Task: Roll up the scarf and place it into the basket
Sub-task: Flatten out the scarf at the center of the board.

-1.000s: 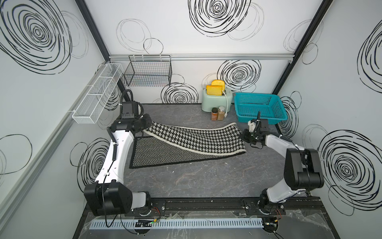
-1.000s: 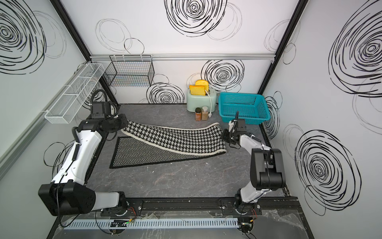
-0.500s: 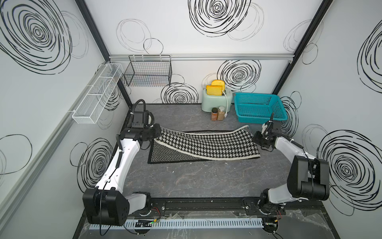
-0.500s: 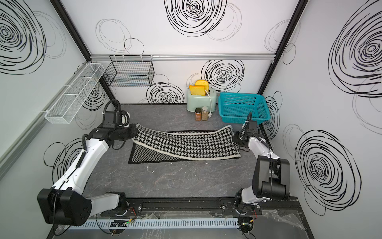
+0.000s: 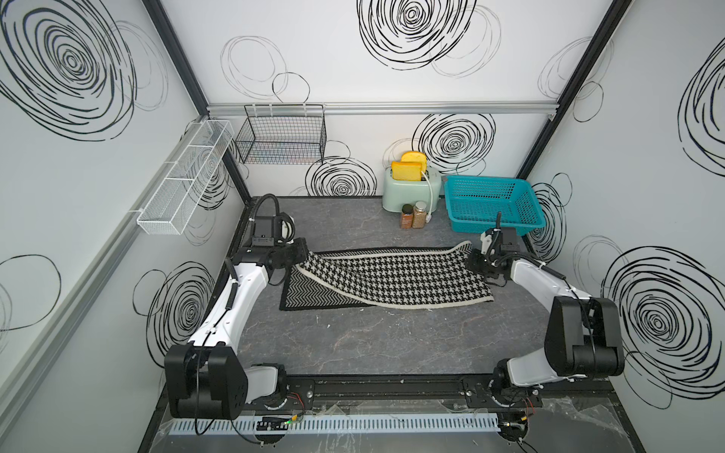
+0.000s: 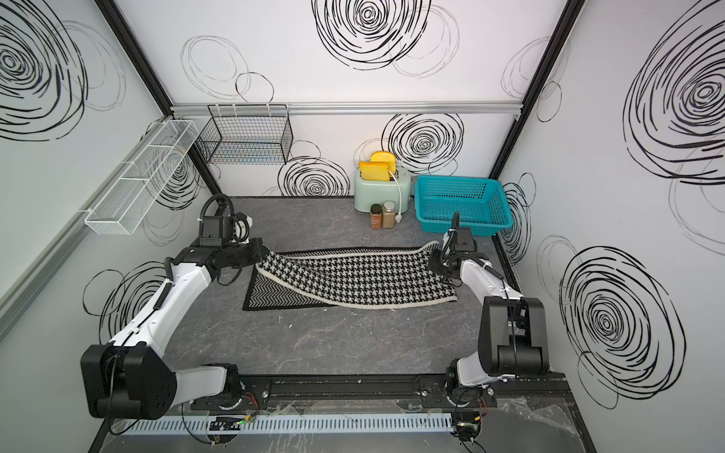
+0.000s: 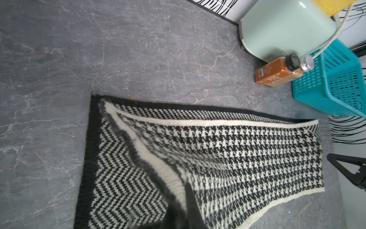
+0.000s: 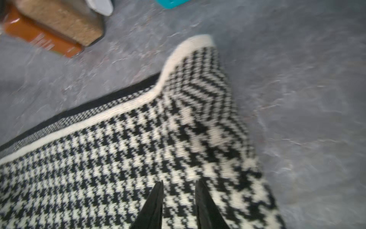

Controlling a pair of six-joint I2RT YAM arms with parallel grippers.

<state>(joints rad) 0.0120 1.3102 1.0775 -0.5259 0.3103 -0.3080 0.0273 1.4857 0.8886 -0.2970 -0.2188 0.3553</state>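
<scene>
My left gripper is above the uncovered herringbone end [image 5: 297,294] [image 7: 114,183], which lies below it and toward my base. It will next pull the cream-edged fold down and back to cover that end, then let go.
The scarf [image 5: 392,278] [image 6: 353,278] lies folded on the dark table, its houndstooth layer over a herringbone layer that shows at the left. My left gripper [image 5: 304,255] [image 6: 263,253] is shut on the scarf's left end, holding the cream-edged fold slightly raised; in the left wrist view the scarf [image 7: 237,158] drapes away from the gripper [image 7: 184,190]. My right gripper [image 5: 472,263] [image 8: 179,183] hovers over the scarf's [image 8: 138,148] right end, fingers apart, holding nothing. The teal basket [image 5: 490,225] [image 6: 455,178] [image 7: 336,83] stands at the back right, just behind the right gripper.
A mint toaster [image 5: 410,192] with yellow toast stands left of the basket, with two spice jars [image 5: 414,215] in front of it. A black wire basket [image 5: 282,139] and a white mesh rack [image 5: 184,176] hang on the walls.
Both arms carried the scarf to the right, folding the houndstooth layer further over the herringbone. The right gripper then opened and let go of the right end.
</scene>
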